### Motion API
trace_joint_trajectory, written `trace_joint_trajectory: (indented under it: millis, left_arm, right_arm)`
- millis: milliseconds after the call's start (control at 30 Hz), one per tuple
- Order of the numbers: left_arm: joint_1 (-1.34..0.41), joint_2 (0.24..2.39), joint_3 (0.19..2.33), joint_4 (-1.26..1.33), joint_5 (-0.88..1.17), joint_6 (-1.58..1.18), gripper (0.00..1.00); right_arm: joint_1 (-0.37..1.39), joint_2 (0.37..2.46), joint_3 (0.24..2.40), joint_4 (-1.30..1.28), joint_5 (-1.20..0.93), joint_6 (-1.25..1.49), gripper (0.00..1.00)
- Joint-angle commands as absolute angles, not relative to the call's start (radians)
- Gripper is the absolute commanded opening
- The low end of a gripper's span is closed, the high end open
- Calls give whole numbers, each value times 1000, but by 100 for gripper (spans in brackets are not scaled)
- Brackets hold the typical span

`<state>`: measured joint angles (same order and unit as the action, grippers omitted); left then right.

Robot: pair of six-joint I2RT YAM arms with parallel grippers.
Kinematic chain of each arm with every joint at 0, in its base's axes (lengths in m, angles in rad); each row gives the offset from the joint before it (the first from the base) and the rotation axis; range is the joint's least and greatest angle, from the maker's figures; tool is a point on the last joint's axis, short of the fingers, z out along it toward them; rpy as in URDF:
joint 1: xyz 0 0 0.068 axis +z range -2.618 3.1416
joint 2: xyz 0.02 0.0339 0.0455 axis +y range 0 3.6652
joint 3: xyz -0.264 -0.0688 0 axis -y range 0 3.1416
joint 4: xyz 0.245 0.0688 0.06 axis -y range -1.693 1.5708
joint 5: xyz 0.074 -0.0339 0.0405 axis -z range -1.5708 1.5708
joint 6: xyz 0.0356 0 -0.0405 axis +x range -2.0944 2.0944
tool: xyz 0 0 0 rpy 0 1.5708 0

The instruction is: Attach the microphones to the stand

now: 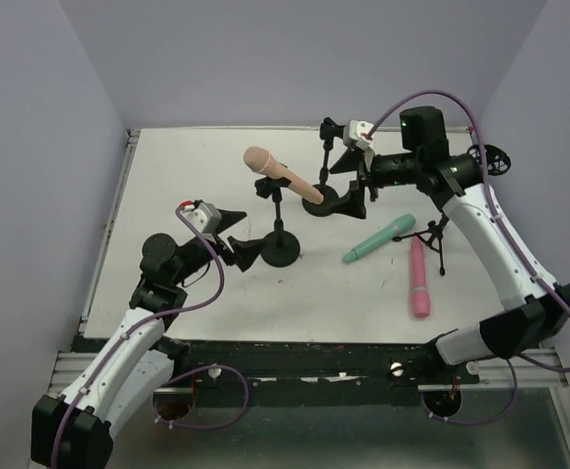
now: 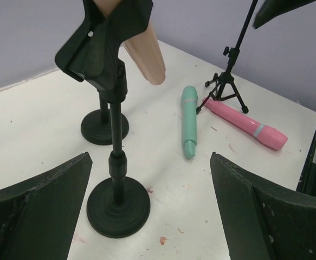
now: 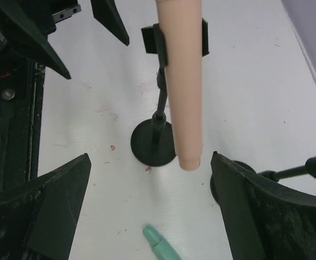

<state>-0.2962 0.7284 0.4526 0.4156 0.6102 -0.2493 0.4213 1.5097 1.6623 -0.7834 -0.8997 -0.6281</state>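
The robot's left gripper needs to move outward next, to its right in the top view, to get its fingers on either side of the stand's bare pole under the filled clip (image 1: 277, 210) (image 2: 116, 124), which stands that way.
The peach-tan microphone (image 1: 283, 174) sits tilted in the clip of a black round-base stand (image 1: 282, 254). It also shows in the left wrist view (image 2: 147, 57) and the right wrist view (image 3: 183, 92). The mint-teal microphone (image 1: 379, 238) and the pink microphone (image 1: 418, 278) lie flat on the table. My left gripper (image 1: 243, 237) is open and empty, just left of that stand's base (image 2: 118, 207). My right gripper (image 1: 346, 181) is open and empty just right of the peach microphone's tail end, not touching it.
A second round-base stand (image 1: 338, 200) stands behind the first, under my right gripper. A small tripod stand (image 1: 436, 239) stands between the teal and pink microphones. The white table (image 1: 197, 293) has grey walls at the left, back and right.
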Motion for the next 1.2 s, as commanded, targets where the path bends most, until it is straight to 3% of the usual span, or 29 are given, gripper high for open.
trace_joint_trajectory:
  millis: [0,167,367,467,767,933,1033,1167]
  left_arm:
    - [-405,745,410,460,373,-180,96]
    - [-514,869,405,520,198,-75,91]
    - [-577,1026,417,652,8,-41,89]
    - [-598,1097,454,689,-23,-41,83]
    - [-672,1245,508,857,-109,-21,77]
    - [-680,1322,540,916,-152,-41,60]
    - [-681,1353,541,965,-164,-54,58]
    - [-683,1373,543,1002,-158,-61,41]
  right_arm:
    - [368,1335,1456,-613,-1012,-500,100]
    - [310,1194,1177,-450,-1179,-423,100]
    - [288,1144,993,-354,-1190,-429,100]
    - [284,1135,945,-347,-1195,-446,100]
    - [281,1144,951,-383,-1215,-479,100]
    - [282,1149,959,-413,-1207,-503,100]
    - [281,1154,963,-425,-1209,-512,100]
    - [276,1161,965,-428,-1212,-514,100]
